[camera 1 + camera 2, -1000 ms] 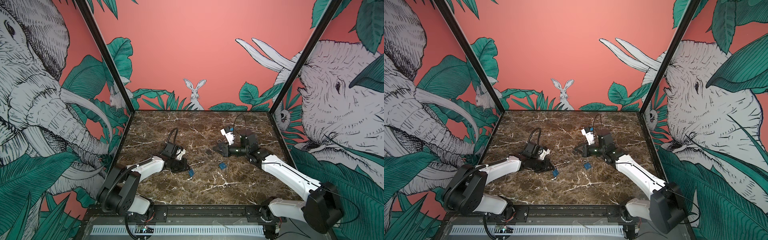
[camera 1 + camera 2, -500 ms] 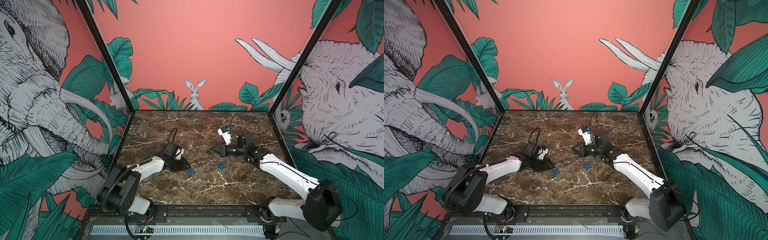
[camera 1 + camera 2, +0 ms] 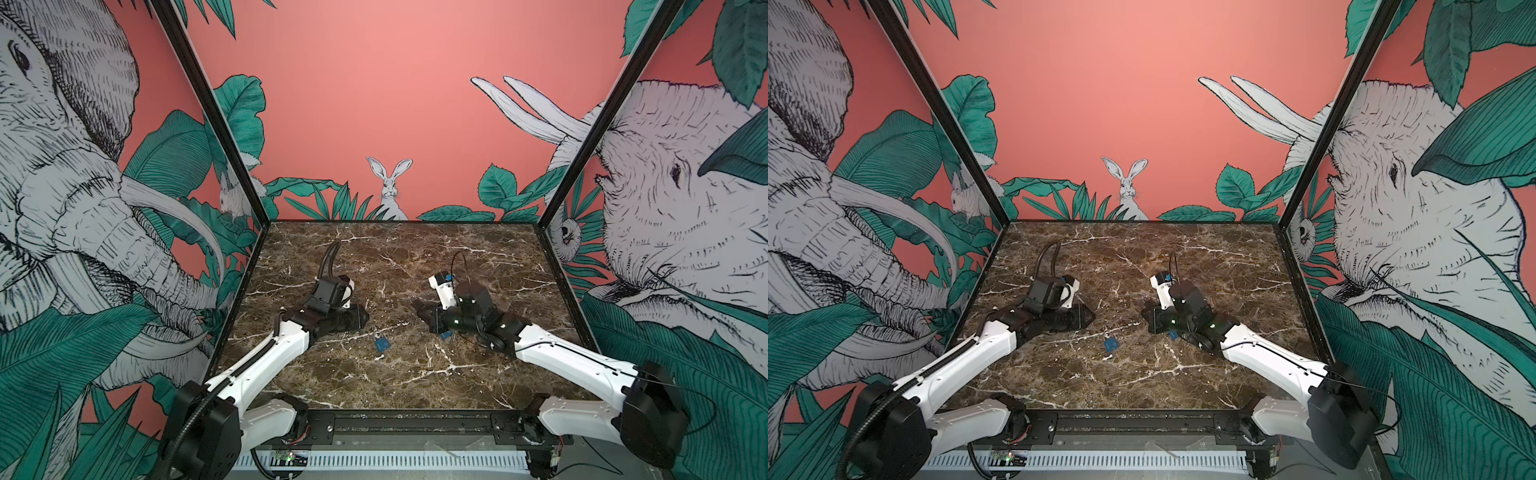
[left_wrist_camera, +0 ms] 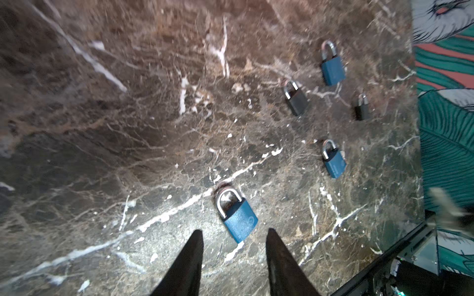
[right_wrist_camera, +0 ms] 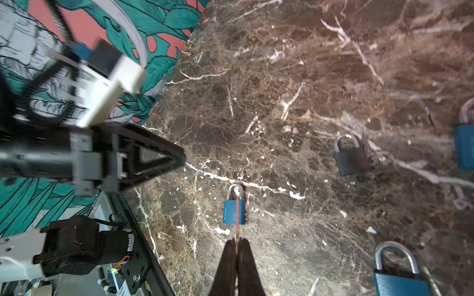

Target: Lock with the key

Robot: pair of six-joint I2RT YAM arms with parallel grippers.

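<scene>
The bare marble beside the blue padlock's far edge is below my right gripper. I will lower the gripper there next and release the thin key.
A blue padlock with a steel shackle lies flat on the marble table, and both top views show it. My left gripper is open just behind it, one finger to each side, touching nothing; in a top view it sits left of the lock. My right gripper is shut on the key, whose thin blade shows edge-on and points at the blue padlock. In the top views the right gripper is apart from the lock, further right and back.
Several other padlocks lie on the right half of the table: blue ones and black ones. One blue lock lies under my right wrist. A black rail runs along the table's front edge.
My left gripper has gone from shut to open beside the blue padlock. My right arm has swung a little left and toward the front with the key.
</scene>
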